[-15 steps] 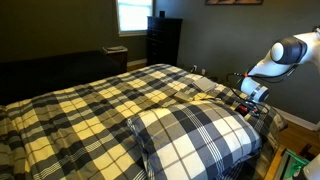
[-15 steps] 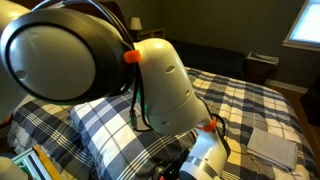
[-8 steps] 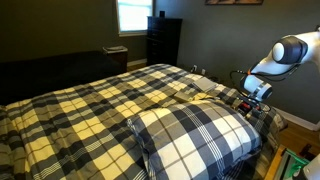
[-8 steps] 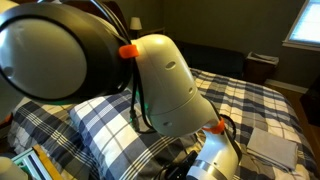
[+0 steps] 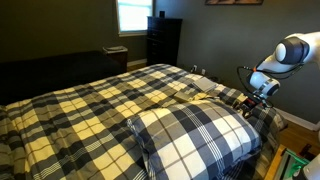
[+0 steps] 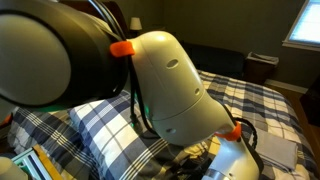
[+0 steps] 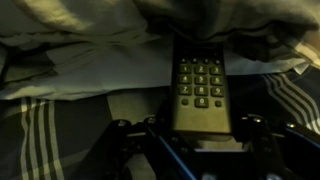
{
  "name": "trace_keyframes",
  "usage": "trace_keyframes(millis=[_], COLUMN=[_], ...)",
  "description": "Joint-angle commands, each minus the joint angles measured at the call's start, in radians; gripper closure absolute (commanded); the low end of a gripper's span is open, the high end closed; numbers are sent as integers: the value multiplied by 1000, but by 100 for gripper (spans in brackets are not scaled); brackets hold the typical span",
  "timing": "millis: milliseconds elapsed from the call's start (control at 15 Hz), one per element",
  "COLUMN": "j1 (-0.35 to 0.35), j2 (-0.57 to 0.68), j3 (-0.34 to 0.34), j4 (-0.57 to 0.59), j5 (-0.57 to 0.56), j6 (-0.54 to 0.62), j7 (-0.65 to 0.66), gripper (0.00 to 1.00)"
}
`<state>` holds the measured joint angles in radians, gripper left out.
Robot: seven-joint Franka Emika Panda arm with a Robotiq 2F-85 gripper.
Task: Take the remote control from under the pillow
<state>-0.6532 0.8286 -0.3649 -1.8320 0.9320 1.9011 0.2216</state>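
The robot should next pull its gripper away from the pillow [image 5: 195, 135] toward the open quilt beside it and let go of the remote there, because the remote's far end is still covered.
In the wrist view a dark remote control [image 7: 200, 85] with rows of keypad buttons lies lengthwise between my gripper's [image 7: 192, 132] fingers, which close on its near end. Its far end still reaches under the pale edge of the pillow [image 7: 90, 55]. In an exterior view the plaid pillow [image 5: 195, 135] lies at the head of the bed, and my gripper [image 5: 252, 100] is low at its right edge. In the other exterior view the arm's white body hides most of the pillow [image 6: 100, 125], and neither the gripper nor the remote shows clearly.
The plaid quilt [image 5: 110, 95] covers the whole bed. A dark dresser [image 5: 163, 40] and a window [image 5: 132, 15] are at the far wall. Cables hang from the arm [image 5: 285, 55] beside the bed. A flat grey object [image 6: 272, 148] lies on the quilt.
The arm has moved slightly up and away from the pillow's edge. In the close exterior view its body has swung further across the frame.
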Motion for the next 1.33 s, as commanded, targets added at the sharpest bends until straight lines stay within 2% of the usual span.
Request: trace_keyframes(millis=[0,533,1067,1133,1200,1267], j1=[-40,-112,-141,-139,-140,-132], j2=[2,17,25,24,22,16], j3=[-2,-16,-25,-26,-24,-28], j4=[30,65,77,76,75,71], j5=[60,153,193,192,190,183], j6=[5,20,122,135,139,149], j7=[59,201,311,320,328,339], gripper=[68,68,68,19,17,9])
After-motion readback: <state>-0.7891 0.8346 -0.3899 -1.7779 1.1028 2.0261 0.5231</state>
